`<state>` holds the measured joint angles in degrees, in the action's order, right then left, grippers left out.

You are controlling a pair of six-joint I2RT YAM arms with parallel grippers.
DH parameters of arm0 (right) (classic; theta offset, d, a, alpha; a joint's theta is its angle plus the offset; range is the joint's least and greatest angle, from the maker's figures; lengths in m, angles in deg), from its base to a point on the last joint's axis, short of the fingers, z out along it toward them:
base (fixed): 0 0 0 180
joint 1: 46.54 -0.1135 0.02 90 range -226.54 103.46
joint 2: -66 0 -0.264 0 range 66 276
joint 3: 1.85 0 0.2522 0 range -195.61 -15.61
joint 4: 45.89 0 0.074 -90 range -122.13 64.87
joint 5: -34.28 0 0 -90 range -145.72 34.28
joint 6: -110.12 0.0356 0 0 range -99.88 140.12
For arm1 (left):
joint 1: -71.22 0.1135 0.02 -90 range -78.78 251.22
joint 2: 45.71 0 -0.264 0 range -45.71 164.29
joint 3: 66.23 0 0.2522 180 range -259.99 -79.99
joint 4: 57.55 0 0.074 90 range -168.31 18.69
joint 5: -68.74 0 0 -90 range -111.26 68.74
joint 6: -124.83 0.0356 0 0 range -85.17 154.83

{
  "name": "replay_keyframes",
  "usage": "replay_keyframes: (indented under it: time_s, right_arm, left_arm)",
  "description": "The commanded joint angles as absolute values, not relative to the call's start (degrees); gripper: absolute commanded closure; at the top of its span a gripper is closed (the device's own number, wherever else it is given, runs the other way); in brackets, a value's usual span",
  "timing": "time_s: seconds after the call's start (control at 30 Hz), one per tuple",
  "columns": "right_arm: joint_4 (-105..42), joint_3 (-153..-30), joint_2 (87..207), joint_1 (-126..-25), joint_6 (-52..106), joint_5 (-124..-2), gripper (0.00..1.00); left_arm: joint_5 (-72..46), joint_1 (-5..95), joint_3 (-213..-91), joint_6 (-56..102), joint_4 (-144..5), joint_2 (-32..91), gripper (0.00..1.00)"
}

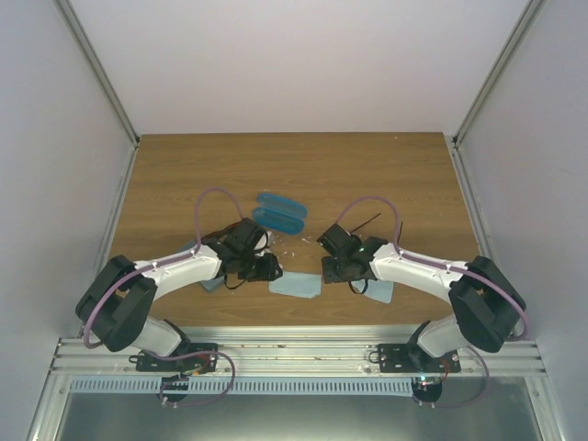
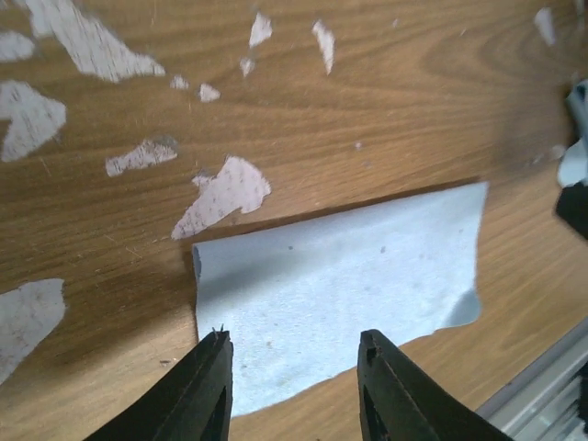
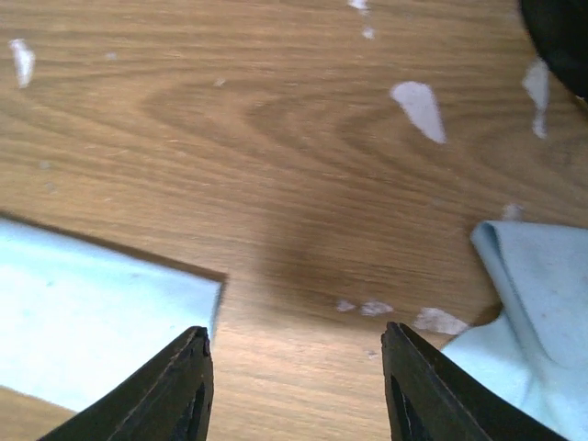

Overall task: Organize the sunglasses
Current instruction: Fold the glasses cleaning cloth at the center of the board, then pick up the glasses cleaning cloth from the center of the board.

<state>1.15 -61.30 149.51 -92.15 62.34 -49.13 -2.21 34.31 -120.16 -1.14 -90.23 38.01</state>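
Observation:
The robot's right gripper needs to go down toward the left in the top view onto the light blue cloth's short edge, because its open fingers are above bare wood.
No pair of sunglasses shows plainly in any view. In the top view a thin black strand juts out behind the right arm's wrist; I cannot tell what it is. My left gripper is open, its jaws hovering over a light blue cloth that lies flat on the wood, with nothing between them. My right gripper is open above bare wood, the same cloth's corner to its left. From above, the left gripper and right gripper face each other across that cloth.
A bright blue oval case lies open behind the grippers. A second pale blue cloth sits crumpled at the right, under the right arm. A third cloth peeks out below the left arm. White scuffs mark the wooden table.

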Motion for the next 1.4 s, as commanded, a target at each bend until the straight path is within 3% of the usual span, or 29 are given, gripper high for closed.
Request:
replay_keyframes:
  time_s: [0.0,0.4,0.67,0.83,1.03,1.37]
  right_arm:
    - [2.6,-63.4,150.0,-94.7,65.4,-52.3,0.48]
    - [4.3,-65.7,157.4,-100.1,66.3,-54.1,0.5]
    - [2.5,-66.0,161.8,-101.1,65.6,-55.4,0.66]
    - [2.6,-65.7,163.3,-101.0,66.2,-54.9,0.84]
    - [4.8,-65.8,163.4,-101.0,67.9,-52.0,0.98]
    - [5.3,-65.9,162.9,-100.8,68.6,-49.6,0.99]
  left_arm:
    - [-6.0,33.9,-122.2,-0.2,-95.0,34.6,0.59]
    - [-5.0,32.8,-117.7,-2.2,-92.9,36.6,0.58]
    - [-6.1,31.8,-118.0,-3.2,-92.1,37.9,0.59]
    - [-7.1,31.7,-117.6,-3.6,-92.2,37.9,0.59]
    - [-6.2,31.6,-117.9,-3.7,-91.3,38.3,0.58]
    - [-5.1,31.2,-118.3,-4.3,-90.6,40.9,0.64]
